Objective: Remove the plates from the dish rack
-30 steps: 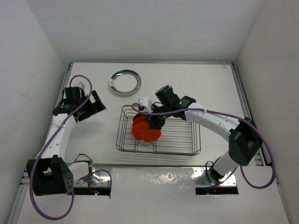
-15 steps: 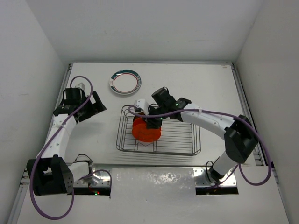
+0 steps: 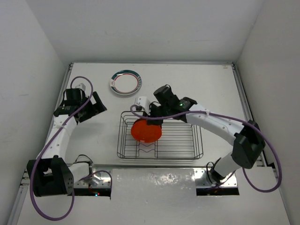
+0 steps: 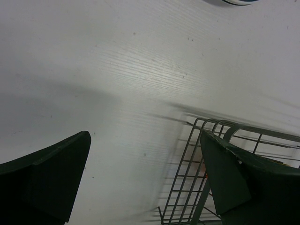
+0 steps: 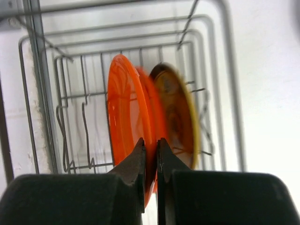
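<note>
The orange plate (image 3: pixel 146 131) will come down beside the white plate next. My right gripper will lift out of the rack (image 3: pixel 187 140) and move outward, then tilt and lower the plate there.
The dark wire dish rack (image 3: pixel 187 140) sits mid-table, and its corner (image 4: pixel 206 154) shows in the left wrist view. An orange plate (image 3: pixel 146 131) stands on edge in the rack's left part. My right gripper (image 3: pixel 152 119) is shut on this plate's rim, and the right wrist view shows the orange plate (image 5: pixel 124 117) pinched between the fingers (image 5: pixel 136 164) of the right gripper (image 5: pixel 151 150). Behind it blurs a second plate with a yellowish rim (image 5: pixel 180 117). A white plate with a teal ring (image 3: pixel 125 82) lies flat on the table, near the back, just left of centre. My left gripper (image 3: pixel 89 108) hangs open, left of the rack, holding nothing.
White walls close in the table on the left, the back and the right. A metal rail runs along the table's right edge (image 3: pixel 243 103). A white cover (image 3: pixel 154 180) lies over the near edge between the arm bases.
My right gripper has closed on the orange plate's rim. The plate and the rack have shifted slightly. The left arm has stayed still.
</note>
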Motion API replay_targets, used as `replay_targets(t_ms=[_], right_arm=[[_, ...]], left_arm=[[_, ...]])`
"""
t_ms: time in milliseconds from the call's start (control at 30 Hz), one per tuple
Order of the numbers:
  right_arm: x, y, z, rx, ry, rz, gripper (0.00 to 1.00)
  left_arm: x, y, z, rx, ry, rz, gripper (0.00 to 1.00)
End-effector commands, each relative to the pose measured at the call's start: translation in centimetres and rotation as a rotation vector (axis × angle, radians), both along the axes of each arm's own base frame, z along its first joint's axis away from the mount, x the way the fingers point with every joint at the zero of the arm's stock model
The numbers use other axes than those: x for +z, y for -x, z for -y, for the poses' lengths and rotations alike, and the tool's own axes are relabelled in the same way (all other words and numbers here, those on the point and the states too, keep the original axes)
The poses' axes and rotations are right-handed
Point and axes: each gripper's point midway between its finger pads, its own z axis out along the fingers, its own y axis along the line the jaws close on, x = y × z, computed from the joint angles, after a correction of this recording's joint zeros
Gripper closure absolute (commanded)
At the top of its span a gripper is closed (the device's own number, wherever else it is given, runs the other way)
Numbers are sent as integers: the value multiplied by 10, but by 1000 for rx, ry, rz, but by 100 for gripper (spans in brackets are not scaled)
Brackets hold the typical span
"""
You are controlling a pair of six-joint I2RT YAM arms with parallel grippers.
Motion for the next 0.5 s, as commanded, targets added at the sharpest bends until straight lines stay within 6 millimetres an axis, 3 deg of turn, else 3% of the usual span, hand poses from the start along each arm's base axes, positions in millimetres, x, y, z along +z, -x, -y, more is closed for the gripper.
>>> replay_targets(t_ms=[0, 133, 233, 267, 300, 333, 400, 433, 467], right_arm=[[83, -6, -14, -22, -159, 95, 100], [140, -21, -11, -118, -234, 174, 100], [171, -62, 5, -363, -301, 211, 100], [175, -88, 23, -540, -349, 142, 100], [165, -116, 36, -675, -352, 118, 100], [155, -148, 67, -843, -358, 81, 100], [132, -181, 92, -1081, -402, -53, 100], [100, -209, 116, -1198, -383, -116, 100], [86, -221, 120, -1265, -428, -194, 100]], left_arm=[[8, -8, -2, 3, -6, 49, 0], [10, -10, -3, 8, -9, 54, 0], [12, -12, 0, 2, 5, 64, 0], [12, -13, 1, -1, 13, 64, 0], [16, -15, 5, -14, 32, 74, 0], [18, -17, 7, -21, 47, 82, 0], [28, -22, 16, -50, 88, 100, 0], [32, -24, 20, -64, 100, 110, 0], [37, -27, 24, -76, 104, 120, 0]])
